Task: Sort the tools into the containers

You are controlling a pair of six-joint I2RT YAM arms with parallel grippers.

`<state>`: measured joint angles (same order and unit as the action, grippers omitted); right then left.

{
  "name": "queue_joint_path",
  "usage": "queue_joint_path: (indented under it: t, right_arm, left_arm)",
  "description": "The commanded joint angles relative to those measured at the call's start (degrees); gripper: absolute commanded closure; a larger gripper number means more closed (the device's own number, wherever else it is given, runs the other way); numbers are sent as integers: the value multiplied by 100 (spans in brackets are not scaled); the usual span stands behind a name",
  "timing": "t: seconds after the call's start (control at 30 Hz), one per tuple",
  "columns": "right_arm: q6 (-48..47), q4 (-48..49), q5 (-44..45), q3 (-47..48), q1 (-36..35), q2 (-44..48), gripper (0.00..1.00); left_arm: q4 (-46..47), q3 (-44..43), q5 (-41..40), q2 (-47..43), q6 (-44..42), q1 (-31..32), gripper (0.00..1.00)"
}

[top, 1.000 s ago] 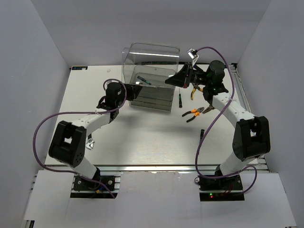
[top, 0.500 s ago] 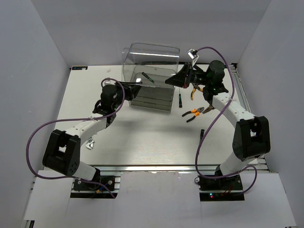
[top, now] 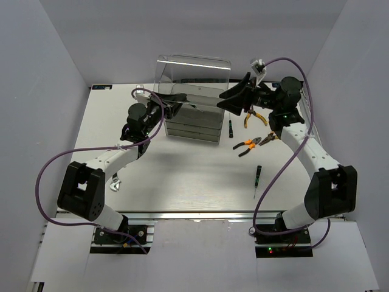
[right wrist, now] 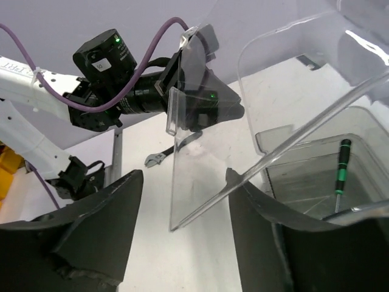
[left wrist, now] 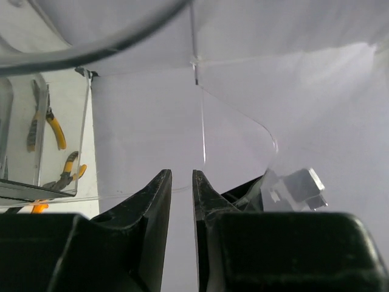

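Next, my right gripper draws its open fingers back and down to the frontmost black screwdriver and onto its handle (top: pixel 258 171), clear of pliers.
The containers are stacked clear boxes (top: pixel 193 73) at the back middle, the top one with its lid raised. My left gripper (top: pixel 175 103) is at its left side, shut on the edge of the top box's raised clear lid (right wrist: pixel 200 176); in the left wrist view the jaws (left wrist: pixel 182 176) stand a narrow gap apart on the thin plastic. A black screwdriver (right wrist: pixel 340 173) with a green band lies in the top box. My right gripper (top: pixel 234 94) stands open and empty at the boxes' right side, its jaws (right wrist: pixel 185 176) wide apart.
On the table right of the boxes lie orange-handled pliers (top: pixel 254 115), second pliers (top: pixel 249 145) and a short screwdriver (top: pixel 231 129). Another screwdriver (top: pixel 258 176) lies nearer the front. A silver wrench (top: pixel 115 182) lies by the left arm. Purple cables loop beside both arms.
My right gripper has opened and its arm has drawn back to the right. The left arm has lifted at the boxes' left side.
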<state>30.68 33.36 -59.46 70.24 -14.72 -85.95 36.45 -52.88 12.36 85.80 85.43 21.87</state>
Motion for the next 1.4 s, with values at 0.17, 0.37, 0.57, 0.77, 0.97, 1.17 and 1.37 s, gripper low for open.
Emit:
queue_joint_path:
  t: [0.17, 0.37, 0.57, 0.77, 0.97, 1.17, 1.37]
  right_arm:
    - [-1835, -1269, -468, -449, 575, 702, 29]
    - [-5282, -4254, -568, -266, 707, 791, 28]
    - [-6803, -6473, 1425, -334, 681, 448, 33]
    - [-5566, -6404, 4871, -1168, 347, 456, 36]
    - [-4501, -6482, 5893, -1705, 242, 562, 37]
    - [-4000, -6519, 5797, -2075, 224, 237, 41]
    - [-3999, -6395, 5604, -2049, 215, -149, 41]
  left_arm:
    - [548, -170, 284, -292, -360, 19, 68]
    - [574, -187, 311, -327, -386, 19, 68]
    - [574, -161, 302, -389, -475, 2, 68]
    - [574, -99, 302, -450, -510, -33, 68]
    - [574, -47, 293, -468, -527, -51, 67]
    - [574, -3, 311, -477, -527, -86, 67]
    - [574, 41, 328, -503, -510, -104, 67]
